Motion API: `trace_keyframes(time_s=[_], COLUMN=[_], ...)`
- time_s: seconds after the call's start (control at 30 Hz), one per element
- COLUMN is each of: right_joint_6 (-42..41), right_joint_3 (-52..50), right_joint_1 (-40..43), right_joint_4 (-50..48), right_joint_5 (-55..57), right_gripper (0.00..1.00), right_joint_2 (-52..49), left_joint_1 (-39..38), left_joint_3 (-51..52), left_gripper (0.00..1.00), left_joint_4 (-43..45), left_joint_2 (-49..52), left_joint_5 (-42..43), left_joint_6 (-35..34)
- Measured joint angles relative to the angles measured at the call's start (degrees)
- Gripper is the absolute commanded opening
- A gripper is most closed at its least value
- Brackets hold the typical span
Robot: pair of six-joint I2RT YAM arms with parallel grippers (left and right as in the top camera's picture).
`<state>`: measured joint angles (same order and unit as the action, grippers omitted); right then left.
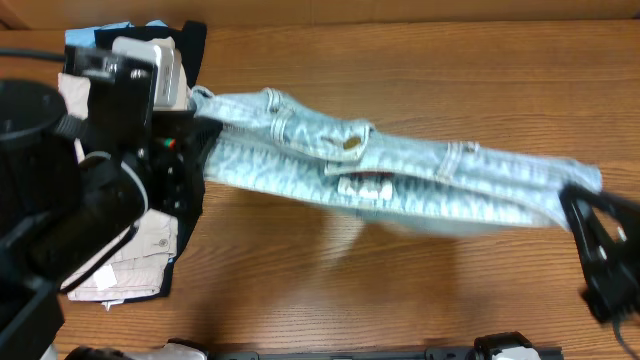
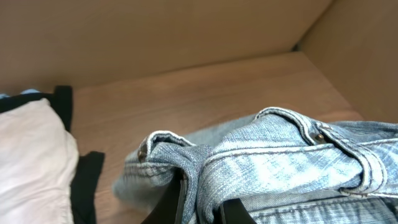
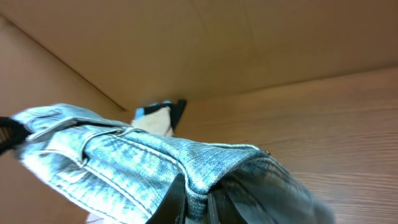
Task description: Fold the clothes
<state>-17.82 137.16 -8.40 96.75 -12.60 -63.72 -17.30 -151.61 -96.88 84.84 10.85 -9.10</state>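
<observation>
The bare tabletop near the back cardboard (image 1: 300, 55) (image 2: 163, 96) lies below my left gripper and outward, so my gripper will lower outward next and release the waistband corner there.
Light-wash denim shorts (image 1: 400, 175) hang stretched between my two grippers above the wooden table, waistband and back label facing up. My left gripper (image 1: 195, 135) is shut on the left end of the shorts; in the left wrist view its fingers (image 2: 202, 208) pinch a fold of the denim (image 2: 280, 155). My right gripper (image 1: 575, 205) is shut on the right end; in the right wrist view its fingers (image 3: 196, 202) clamp a seam of the denim (image 3: 124, 155). A stack of folded clothes sits at the far left: beige shorts (image 1: 130, 255), a black piece (image 1: 190, 50) and a sky-blue piece (image 1: 95, 35).
The wooden table (image 1: 420, 70) is walled by brown cardboard at the back (image 2: 155, 37). The left arm's black body (image 1: 60, 190) covers much of the stack. The beige garment (image 2: 31, 162) and the black piece (image 2: 84, 180) lie left of the left gripper.
</observation>
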Motion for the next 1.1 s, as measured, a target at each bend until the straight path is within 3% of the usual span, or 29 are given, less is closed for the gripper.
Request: trace_keyframes(time_s=[0.2,0.43,0.73,1.1], right_joint_6=[-2.4,-4.7,-5.0,-2.1], right_joint_3=[-3.8,-19.1,-23.5,-23.6], right_joint_1=[0.0,0.0,0.0,0.7], right_joint_4=[0.3,0.3,-3.7,-21.2], right_joint_5=[-0.7,1.4,9.3,15.9], right_gripper=[0.04,0.04,0.04,0.04], right_joint_2=[3.4,0.3,-21.8,-46.6], left_joint_1=[0.0,0.0,0.1,0.1], left_joint_3=[8.2,22.5,28.5,28.6], left_gripper=[0.04,0.04,0.04,0.09], left_joint_4=[0.0,0.6,12.2,35.3], left_joint_2=[-4.1,-1.8,16.5,38.5], left_joint_5=[2.2,-1.4,-7.8,-14.1], left_joint_6=[-0.5,-2.7,-3.6,-4.3])
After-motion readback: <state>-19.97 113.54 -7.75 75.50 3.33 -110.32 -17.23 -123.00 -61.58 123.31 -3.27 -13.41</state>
